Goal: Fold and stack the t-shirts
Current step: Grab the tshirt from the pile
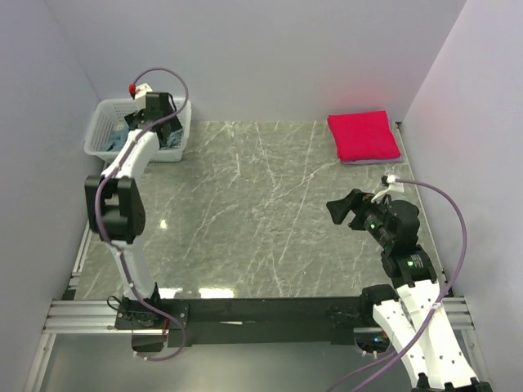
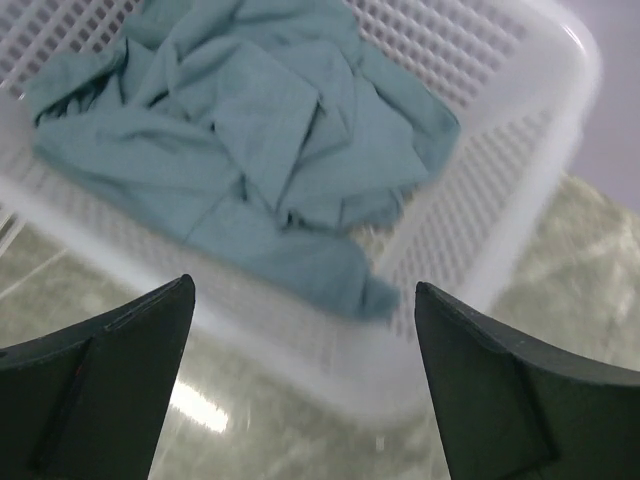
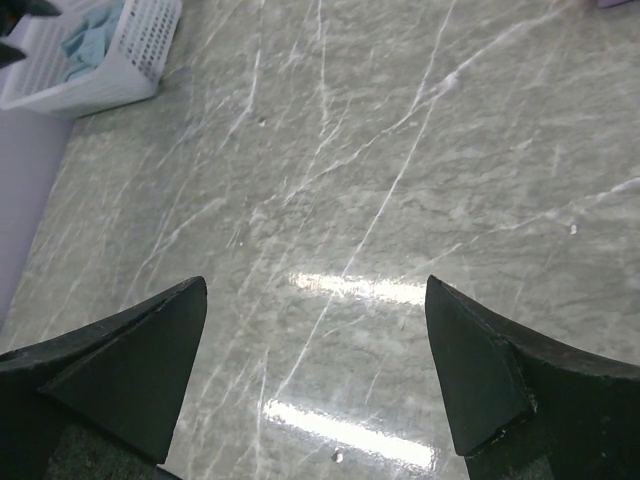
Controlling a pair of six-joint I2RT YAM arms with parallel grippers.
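Observation:
The left gripper will next go down from above with its fingers open, onto the bunched folds of the crumpled teal-blue t-shirt, which lies below it, surrounded by the basket (image 2: 560,60).
A crumpled teal-blue t-shirt (image 2: 260,140) lies inside the white mesh basket (image 2: 560,60) at the table's far left corner (image 1: 102,139). My left gripper (image 2: 302,285) hangs open just above the basket's near wall (image 1: 149,129), holding nothing. A folded crimson-pink t-shirt (image 1: 363,135) rests at the far right, with a thin pale edge (image 1: 372,161) showing under it. Over the right side of the marble top, my right gripper (image 1: 341,206) stands open and empty (image 3: 315,282), facing left across the table. The basket (image 3: 110,60) and teal cloth (image 3: 90,35) show far off in the right wrist view.
Pale walls close in the table on the left, back and right. The grey-green marble top (image 1: 261,204) stretches between the basket and the folded stack. A black rail with both arm bases (image 1: 261,314) runs along the near edge.

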